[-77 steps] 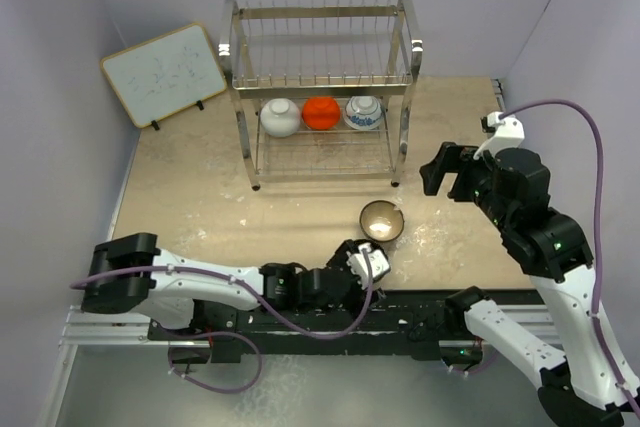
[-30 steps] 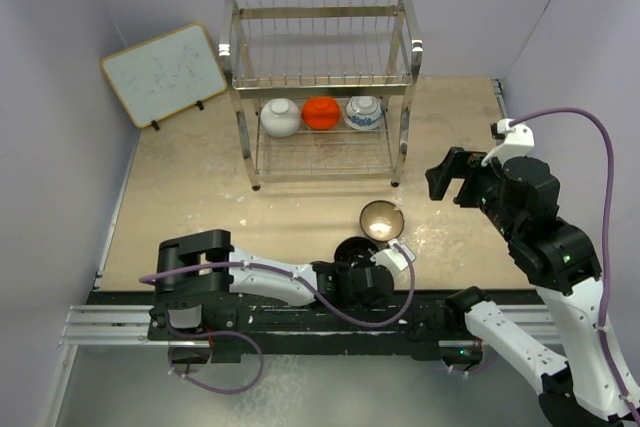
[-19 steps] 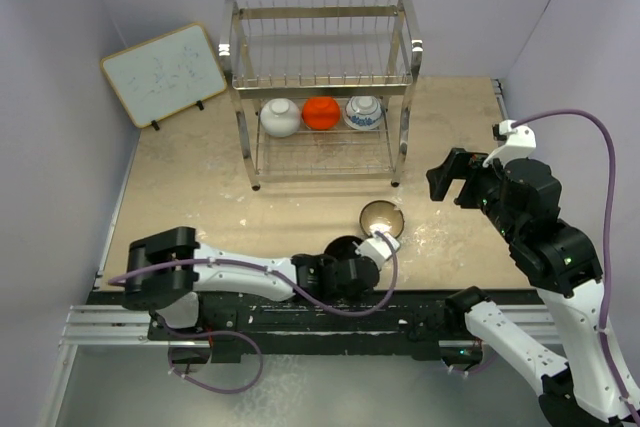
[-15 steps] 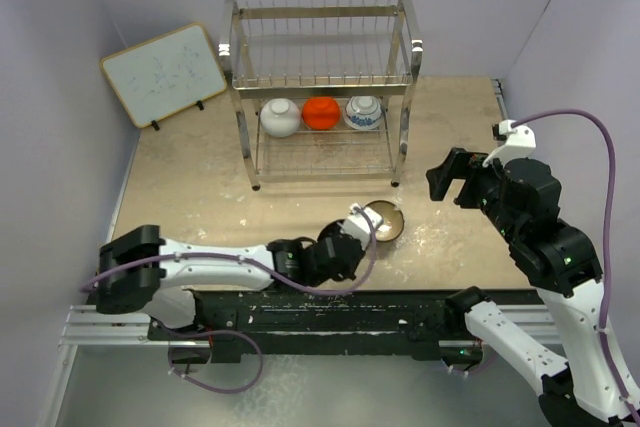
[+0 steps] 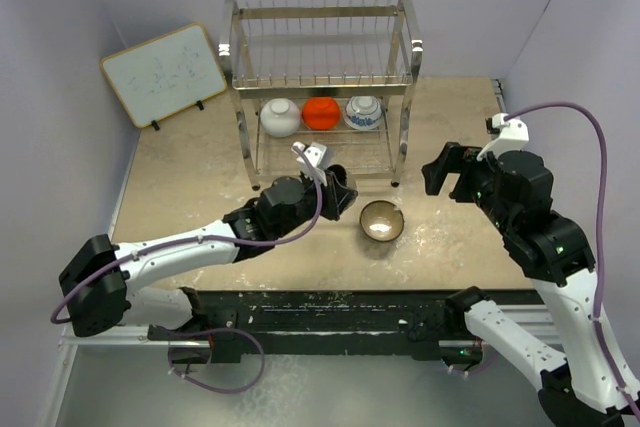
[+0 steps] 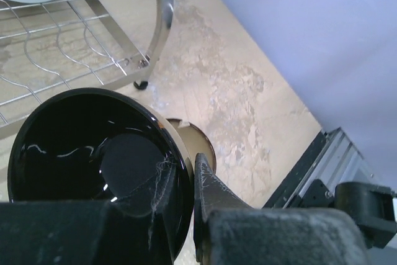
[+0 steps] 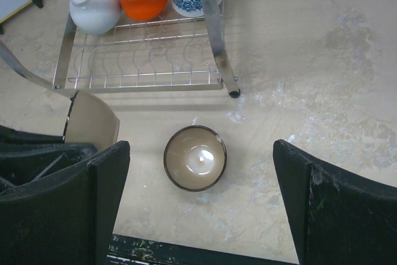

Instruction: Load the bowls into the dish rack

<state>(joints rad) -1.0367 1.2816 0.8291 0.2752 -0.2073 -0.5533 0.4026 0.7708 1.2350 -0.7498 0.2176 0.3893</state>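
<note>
The black bowl should go outward with my left gripper onto the shelf wires before the blue-and-white bowl, since these wires are empty, outward of the gripper.
My left gripper [image 5: 325, 185] is shut on the rim of the glossy black bowl [image 5: 340, 199] and holds it above the table, just in front of the dish rack [image 5: 320, 17]. In the left wrist view one finger is inside the black bowl [image 6: 87, 147] and the other outside, at the gripper [image 6: 180, 172]. The tan-brown bowl [image 5: 382, 220] sits upright on the table to the right. White [image 5: 280, 117], orange-red [image 5: 321, 113] and blue-and-white [image 5: 363, 112] bowls lie on the rack's lower shelf. My right gripper [image 5: 450, 169] hangs open above the tan-brown bowl [image 7: 195, 157], holding nothing.
A white wood-framed board [image 5: 165, 72] leans at the back left. The rack's front right leg [image 6: 162, 23] stands close to the held bowl. Walls close in the table on three sides; the black base rail [image 5: 330, 307] runs along the near edge.
My left arm has swung from the near table edge up and back toward the rack's front, carrying the black bowl. The right arm has barely moved.
</note>
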